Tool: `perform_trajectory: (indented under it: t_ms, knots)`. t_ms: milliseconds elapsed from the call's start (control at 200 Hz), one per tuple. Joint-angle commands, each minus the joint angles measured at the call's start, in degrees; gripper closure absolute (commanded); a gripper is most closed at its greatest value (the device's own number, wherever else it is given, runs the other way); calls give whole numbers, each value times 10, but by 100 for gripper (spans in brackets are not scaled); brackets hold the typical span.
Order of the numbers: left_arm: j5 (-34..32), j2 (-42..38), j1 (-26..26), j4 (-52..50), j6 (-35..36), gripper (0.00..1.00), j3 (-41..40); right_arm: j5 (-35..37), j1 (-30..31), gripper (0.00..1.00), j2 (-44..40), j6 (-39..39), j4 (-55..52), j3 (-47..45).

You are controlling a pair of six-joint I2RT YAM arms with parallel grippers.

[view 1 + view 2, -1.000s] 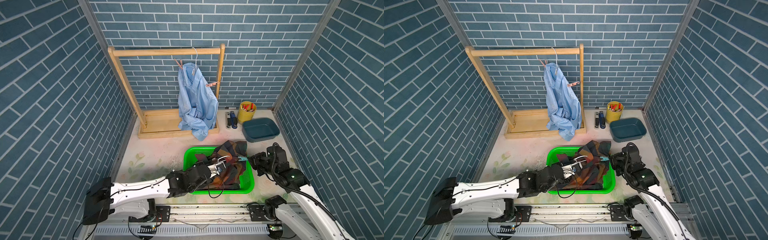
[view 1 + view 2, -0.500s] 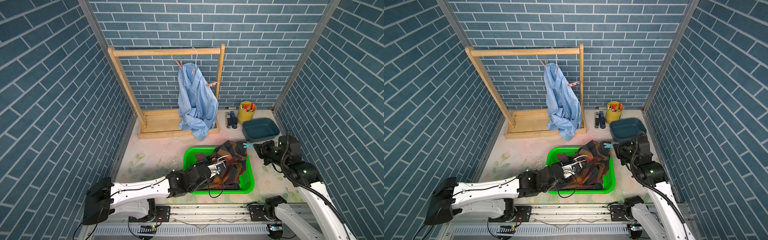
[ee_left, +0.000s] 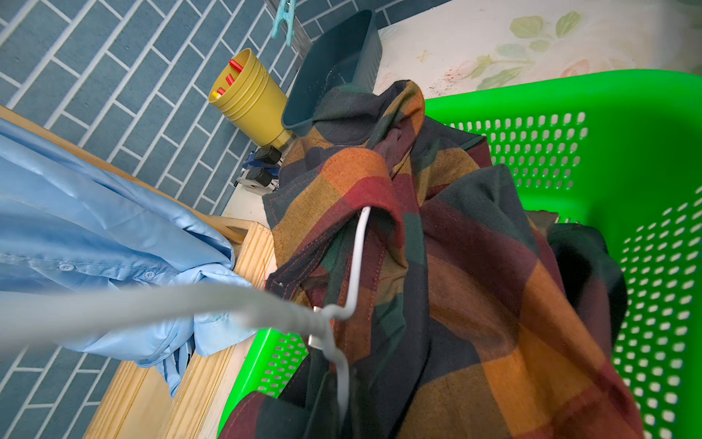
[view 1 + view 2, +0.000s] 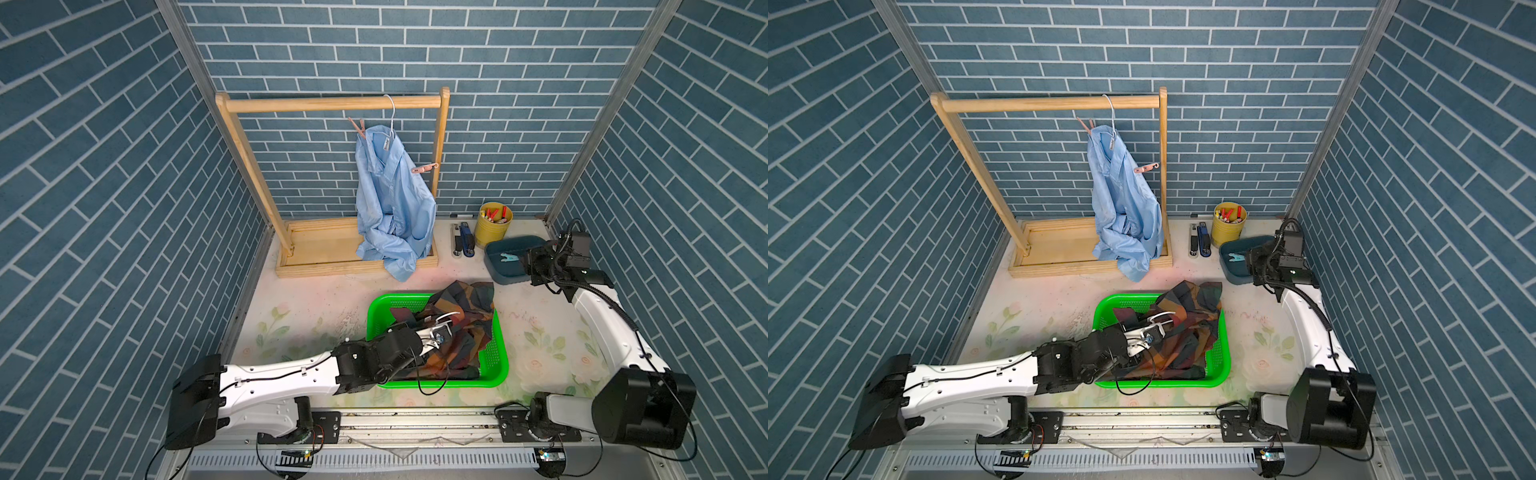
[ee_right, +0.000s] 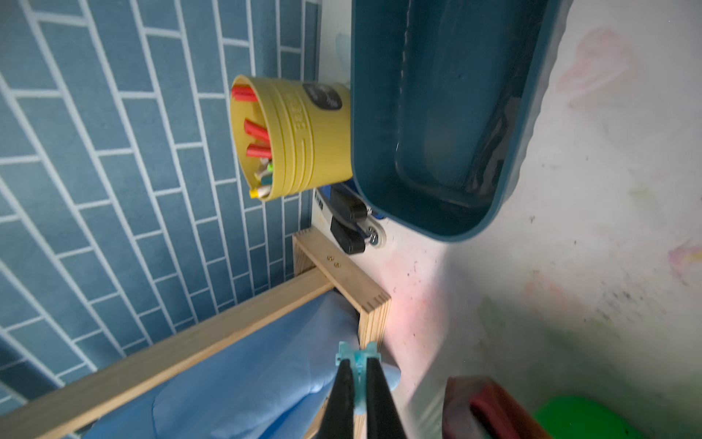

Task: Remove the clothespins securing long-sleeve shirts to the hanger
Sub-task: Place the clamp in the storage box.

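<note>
The robot's right gripper is higher than the open dark blue bin but still short of it, so next it should move outward and down toward the bin's bottom and let go of the teal clothespin there.
My right gripper is shut on a teal clothespin, holding it higher than the dark blue bin but still short of the bin; a top view shows that clothespin in line with the bin's inside. The plaid long-sleeve shirt lies heaped in the green basket. My left gripper is shut on its white hanger. At the back, the pale blue shirt hangs from the wooden rack. One salmon clothespin grips its upper shoulder and another its lower one.
A yellow cup of red and yellow sticks and two staplers stand by the back wall, left of the bin. The rack's wooden base fills the back left. Blue brick walls close in on three sides.
My right gripper has carried the teal clothespin away from the plaid shirt in the basket, back and to the right, toward the blue bin. The left arm has stayed still.
</note>
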Motion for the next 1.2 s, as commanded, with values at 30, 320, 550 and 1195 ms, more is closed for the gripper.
perform_trajectory:
  t_ms: [30, 320, 550, 1195]
  knots:
    - [17, -5, 4, -29, -16, 100, 9, 11, -24, 100, 81, -27, 59, 35]
    - [26, -20, 3, -26, -15, 100, 6, 43, -53, 100, 259, -58, 75, 126]
    - [36, -20, 3, -26, -12, 100, 6, 47, -61, 95, 339, -104, 50, 191]
    - [100, -31, 16, -16, -9, 100, -3, 26, -63, 38, 235, -182, 29, 145]
